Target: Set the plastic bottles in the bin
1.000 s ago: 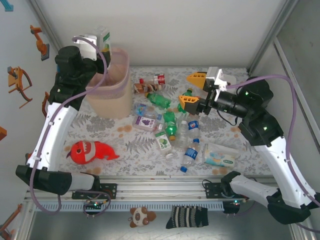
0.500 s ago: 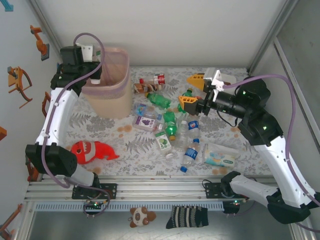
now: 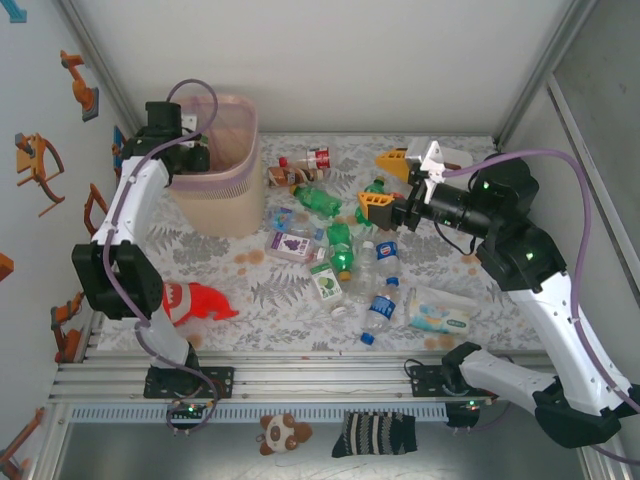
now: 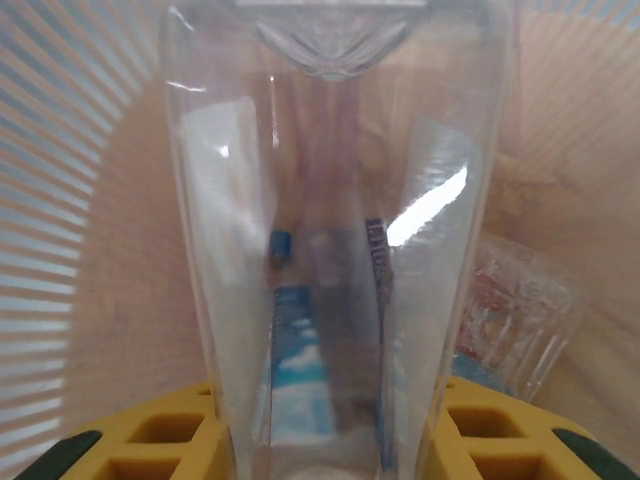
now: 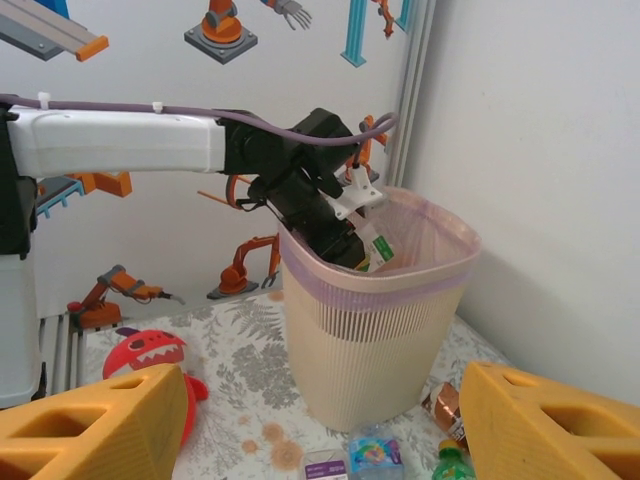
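Note:
My left gripper next lowers the held clear plastic bottle (image 4: 340, 200) deeper toward the bin's littered bottom (image 4: 505, 315) below and releases it among the bottles there.
The bin (image 3: 215, 195) stands at the table's back left. My left gripper (image 3: 188, 152) reaches down inside its mouth, shut on a clear plastic bottle (image 4: 340, 200) that stands upright between the yellow fingers (image 4: 160, 440). Another clear bottle (image 4: 520, 310) lies deeper in the bin, to the right. Green bottles (image 3: 318, 199) and blue-labelled clear bottles (image 3: 381, 305) lie scattered mid-table. My right gripper (image 3: 385, 182) hovers open over them, facing the bin (image 5: 380, 340), with nothing between its fingers (image 5: 90, 430).
A red plush fish (image 3: 195, 300) lies front left, partly behind the left arm. A pale wipes pack (image 3: 440, 310) sits front right. A purple-labelled clear bottle (image 3: 290, 243) and a clear bottle with a green-and-white label (image 3: 326, 284) lie among the others.
My left gripper has dropped from above the bin's rim down into its mouth, carrying the clear bottle. The right arm has hardly moved.

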